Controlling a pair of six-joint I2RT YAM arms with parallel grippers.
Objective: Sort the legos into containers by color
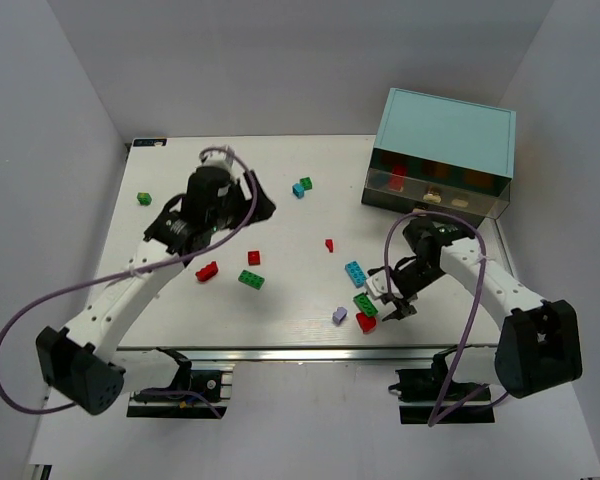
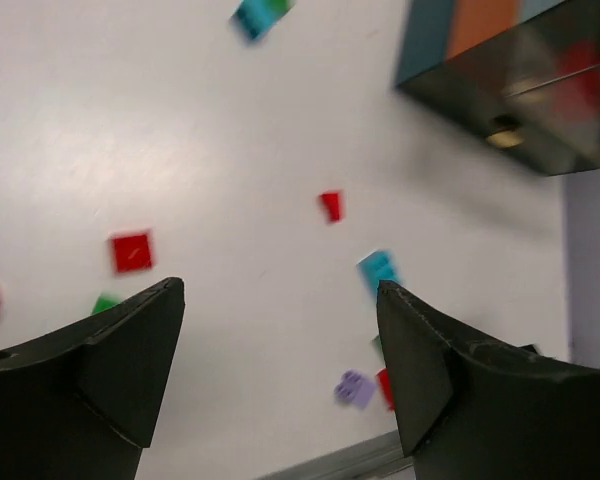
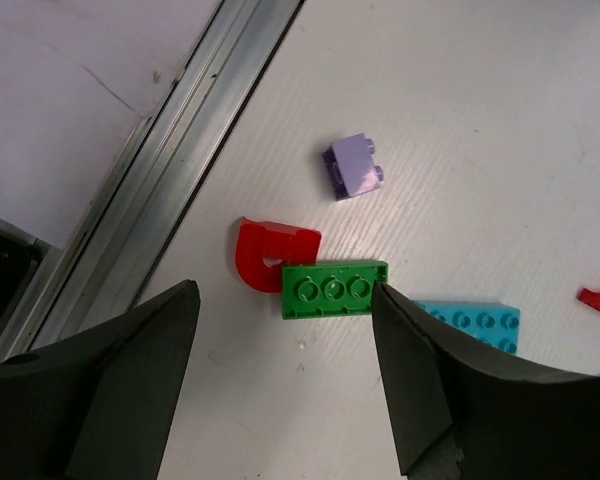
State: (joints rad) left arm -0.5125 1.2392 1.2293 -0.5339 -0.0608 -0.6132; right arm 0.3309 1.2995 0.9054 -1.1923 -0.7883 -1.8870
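Note:
My right gripper is to lower back toward the metal bar, past the green brick [image 3: 335, 289] and onto the red arch piece [image 3: 276, 244], because that piece lies between the green brick and the metal bar.
Small legos lie scattered on the white table. Near the front edge a green brick [image 3: 335, 289] touches a red arch piece [image 3: 270, 255], with a lavender brick [image 3: 352, 168] and a cyan brick [image 3: 470, 322] close by. My right gripper [image 3: 285, 320] is open and empty, just above and short of the green brick; from the top it shows by this cluster [image 1: 390, 303]. My left gripper [image 1: 257, 196] is open and empty, raised over the table's middle left [image 2: 280, 300]. The teal cabinet [image 1: 445, 130] with clear drawers [image 1: 435, 195] stands at the back right.
Other bricks: red ones [image 1: 207, 271] [image 1: 253, 258] [image 1: 329, 245], a green one [image 1: 251, 279], a green one at far left [image 1: 144, 198], a cyan-and-green pair [image 1: 302, 186]. A metal rail [image 3: 170, 170] runs along the table's front edge beside the right gripper.

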